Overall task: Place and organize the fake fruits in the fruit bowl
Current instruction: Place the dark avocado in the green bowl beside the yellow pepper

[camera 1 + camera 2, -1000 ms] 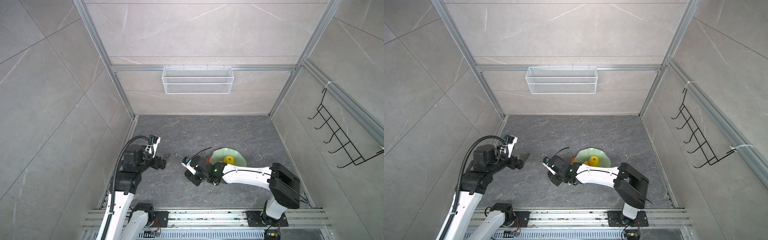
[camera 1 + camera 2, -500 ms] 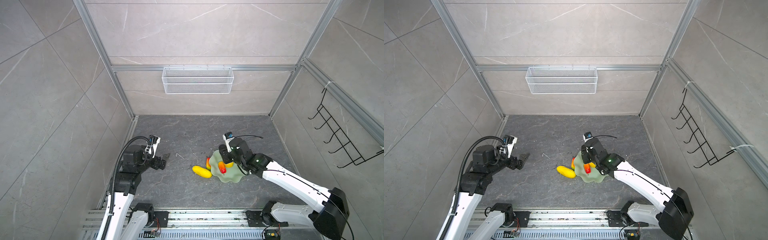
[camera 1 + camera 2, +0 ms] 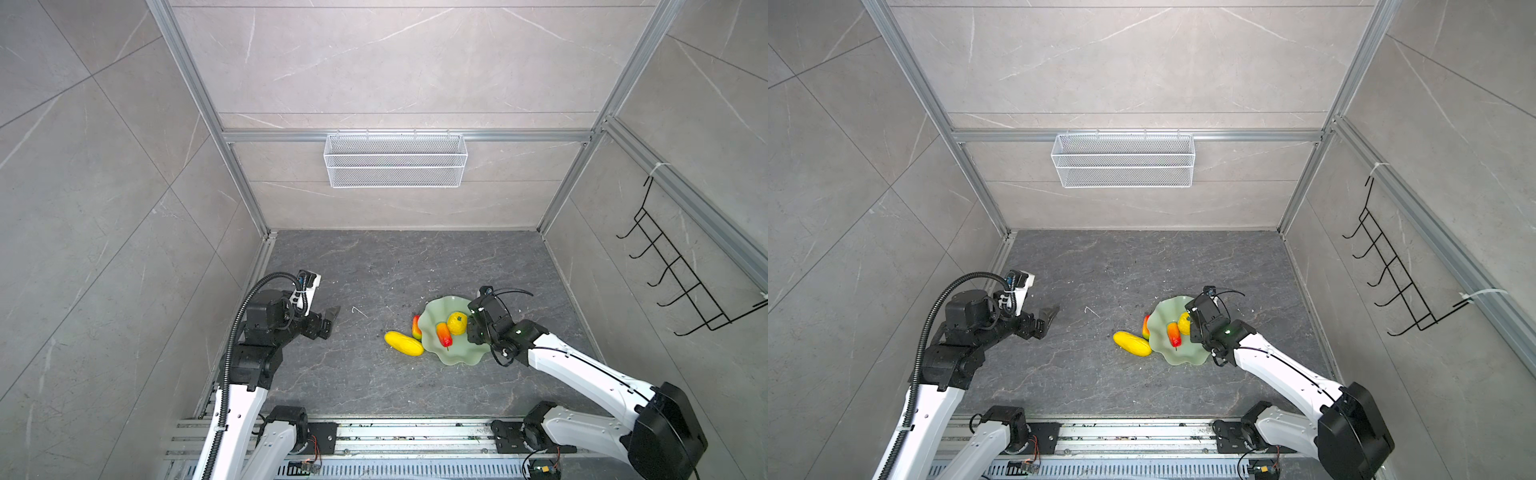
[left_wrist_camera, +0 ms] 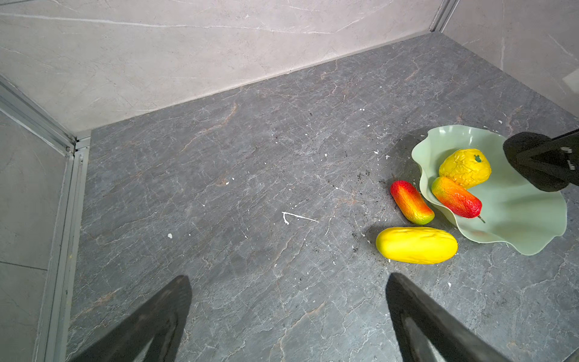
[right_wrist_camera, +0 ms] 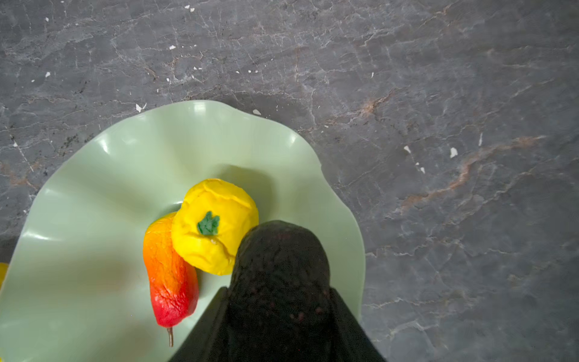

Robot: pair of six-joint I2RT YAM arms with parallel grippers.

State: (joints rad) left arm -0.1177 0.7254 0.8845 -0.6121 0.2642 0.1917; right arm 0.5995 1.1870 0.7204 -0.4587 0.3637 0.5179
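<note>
The bare bowl bottom [image 5: 282,205] is below the right gripper beside the bumpy citrus, so the gripper should lower the dark blackish fruit [image 5: 282,257] into the bowl's unfilled side and let go of it.
The pale green fruit bowl [image 3: 461,355] [image 3: 1183,353] [image 4: 517,216] [image 5: 94,219] sits on the dark floor, right of centre. It holds a bumpy yellow citrus [image 3: 456,323] [image 3: 1183,322] [image 4: 465,167] [image 5: 214,225] and a red-orange mango [image 3: 443,335] [image 3: 1174,335] [image 4: 456,197] [image 5: 170,275]. My right gripper [image 3: 473,328] [image 5: 279,294] is shut on a dark blackish fruit [image 4: 517,147] [image 5: 282,257], over the bowl's right side, a small gap away from the citrus. A second mango [image 3: 416,327] [image 4: 411,202] and a long yellow oval [image 3: 403,343] [image 4: 416,245] lie outside the bowl's left rim. My left gripper [image 3: 330,318] [image 4: 288,279] hangs open and empty, far left.
A white wire mesh basket [image 3: 395,166] hangs on the back wall and a black hook rack [image 3: 685,282] on the right wall. Tiled walls close in the floor on three sides. A metal rail [image 3: 374,432] runs along the front.
My right gripper has swung from the floor left of the bowl, across it, to the bowl's right side with the dark fruit. The left arm has not moved.
</note>
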